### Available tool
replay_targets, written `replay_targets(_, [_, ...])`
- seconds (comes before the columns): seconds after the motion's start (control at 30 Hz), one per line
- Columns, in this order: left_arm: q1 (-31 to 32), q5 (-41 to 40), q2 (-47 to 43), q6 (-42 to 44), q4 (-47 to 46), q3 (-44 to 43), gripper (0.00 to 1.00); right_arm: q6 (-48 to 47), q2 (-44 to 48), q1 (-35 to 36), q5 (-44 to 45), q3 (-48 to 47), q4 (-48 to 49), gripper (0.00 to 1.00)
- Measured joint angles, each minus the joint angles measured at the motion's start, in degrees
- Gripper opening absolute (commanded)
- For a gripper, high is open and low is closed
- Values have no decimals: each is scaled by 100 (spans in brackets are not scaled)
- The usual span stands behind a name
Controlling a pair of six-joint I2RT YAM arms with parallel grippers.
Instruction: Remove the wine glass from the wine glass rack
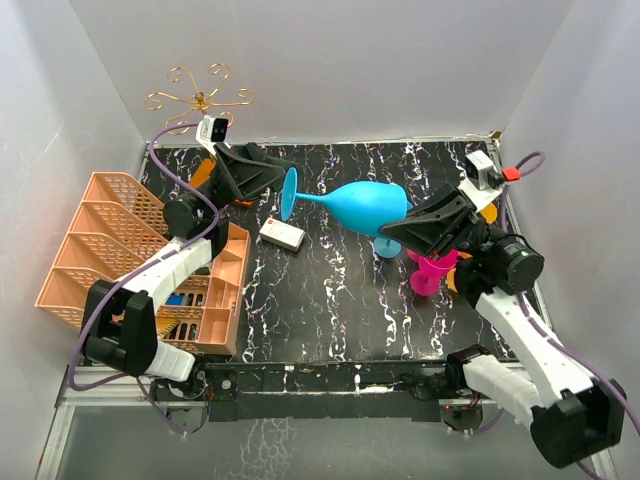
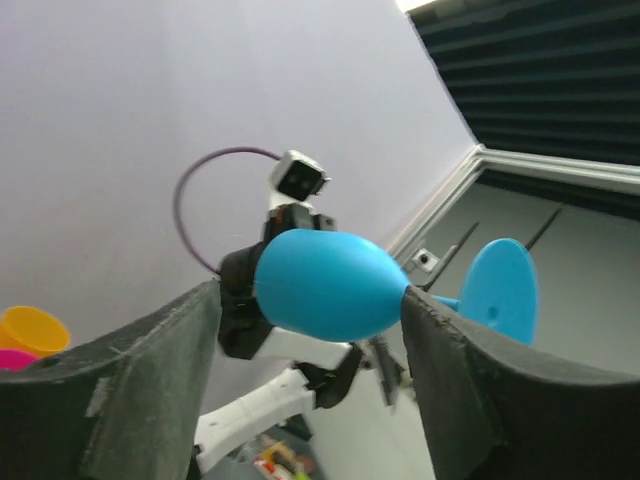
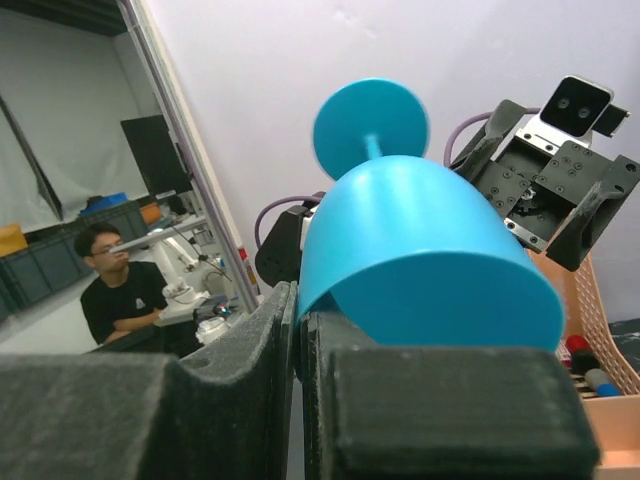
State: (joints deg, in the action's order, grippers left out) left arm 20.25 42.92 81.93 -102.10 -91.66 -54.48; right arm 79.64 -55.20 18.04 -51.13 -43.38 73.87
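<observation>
The robot will next move its right gripper down, tilting the fingers downward, over the bare tabletop beside the near pink cup, to stand the sideways glass on its foot [image 1: 289, 193] and let go of it.
The blue wine glass [image 1: 365, 205] lies on its side in the air over the middle of the table, off the gold wire wine glass rack [image 1: 200, 95], which stands at the back left corner. My right gripper [image 1: 392, 228] is shut on the rim of the bowl; in the right wrist view the rim [image 3: 420, 240] is pinched between the closed pads [image 3: 270, 340]. My left gripper [image 1: 268, 178] is open next to the glass's foot [image 1: 289, 193]. In the left wrist view the glass [image 2: 330, 285] shows beyond the wide-apart fingers [image 2: 170, 340], which hold nothing.
A peach lattice basket [image 1: 110, 250] lies at the left edge. A small white box [image 1: 282, 234] lies on the black marbled table. Pink cups [image 1: 432, 270] and another blue piece [image 1: 388, 246] stand under my right arm. White walls enclose the table.
</observation>
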Motion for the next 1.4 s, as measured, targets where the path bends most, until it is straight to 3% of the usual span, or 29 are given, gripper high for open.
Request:
replay_targets(0.23, [-15, 107, -330, 1034, 811, 114, 84, -2203, 1322, 0, 229, -33, -2931, 8])
replay_targets(0.43, [-114, -20, -667, 2100, 2212, 201, 86, -4026, 2459, 0, 1370, -160, -6074, 8])
replay_targets(0.63, [-247, -188, -643, 2824, 3473, 184, 87, -5322, 2968, 0, 1974, -343, -8137, 8])
replay_targets(0.93, [-450, -315, -619, 3462, 4492, 28, 87, -6618, 2286, 289, 1515, -787, -10391, 8])
replay_targets(1.2, [-494, -352, -839, 3895, 5141, 24, 88, -6933, 1172, 807, 1939, -1158, -11914, 8])
replay_targets(1.4, [-507, -372, -1106, 4175, 5368, 26, 88, -6843, 146, 863, 2151, -1679, -12474, 8])
